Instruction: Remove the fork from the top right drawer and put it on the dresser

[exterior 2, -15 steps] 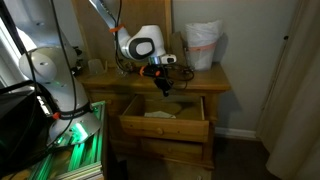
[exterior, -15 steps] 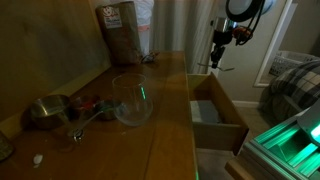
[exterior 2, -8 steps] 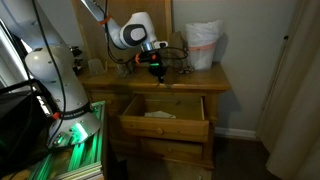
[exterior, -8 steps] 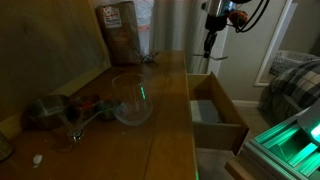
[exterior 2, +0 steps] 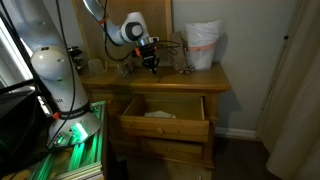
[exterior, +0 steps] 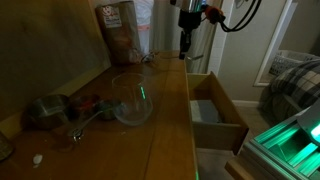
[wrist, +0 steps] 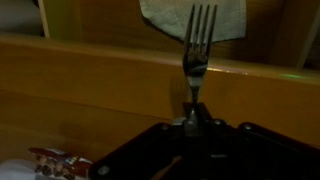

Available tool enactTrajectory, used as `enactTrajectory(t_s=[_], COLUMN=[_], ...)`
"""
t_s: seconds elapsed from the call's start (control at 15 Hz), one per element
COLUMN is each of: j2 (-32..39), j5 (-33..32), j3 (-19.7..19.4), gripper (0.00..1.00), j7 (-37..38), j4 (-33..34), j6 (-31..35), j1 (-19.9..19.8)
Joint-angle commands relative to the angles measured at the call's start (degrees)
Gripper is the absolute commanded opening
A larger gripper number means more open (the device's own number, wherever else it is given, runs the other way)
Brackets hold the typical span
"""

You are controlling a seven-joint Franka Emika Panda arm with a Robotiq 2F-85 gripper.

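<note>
I need to turn my gripper away from the open drawer next, then lower the fork onto the bare dresser top (exterior: 167,79) (wrist: 108,113), as the fork's teeth reach past the dresser's edge.
My gripper (exterior: 184,50) hangs above the back part of the dresser top (exterior: 168,120), left of the open top right drawer (exterior: 228,112). It also shows in an exterior view (exterior 2: 151,64) above the dresser (exterior 2: 112,80), behind the open drawer (exterior 2: 166,122). In the wrist view the gripper (wrist: 193,112) is shut on the handle of the fork (wrist: 198,40), whose tines point away over the wooden dresser edge (wrist: 90,80). A pale grey cloth in the drawer (wrist: 160,14) lies beyond the tines.
A drinking glass, a metal cup (exterior: 47,110) and long spoons (exterior: 90,118) sit on the dresser's left part. A brown paper bag (exterior: 119,30) stands at the back. A white bag (exterior 2: 203,45) stands on the dresser. A bed (exterior: 295,85) is nearby.
The arm has swung from above the open drawer to above the dresser top, carrying the fork in its shut jaws.
</note>
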Motion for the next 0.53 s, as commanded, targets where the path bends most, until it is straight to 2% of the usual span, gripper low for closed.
enactTrajectory(t_s=[0.0, 0.2, 0.47], j2=[9.2, 15.4, 20.2], j5=[0.7, 0.6, -0.7], j3=[0.9, 2.7, 4.2], gripper=[0.02, 0.02, 0.02], j7=[-9.5, -16.4, -21.2], j4=[7.0, 11.2, 15.8], j6=[-0.1, -0.9, -3.4], j1=[1.3, 0.4, -0.6])
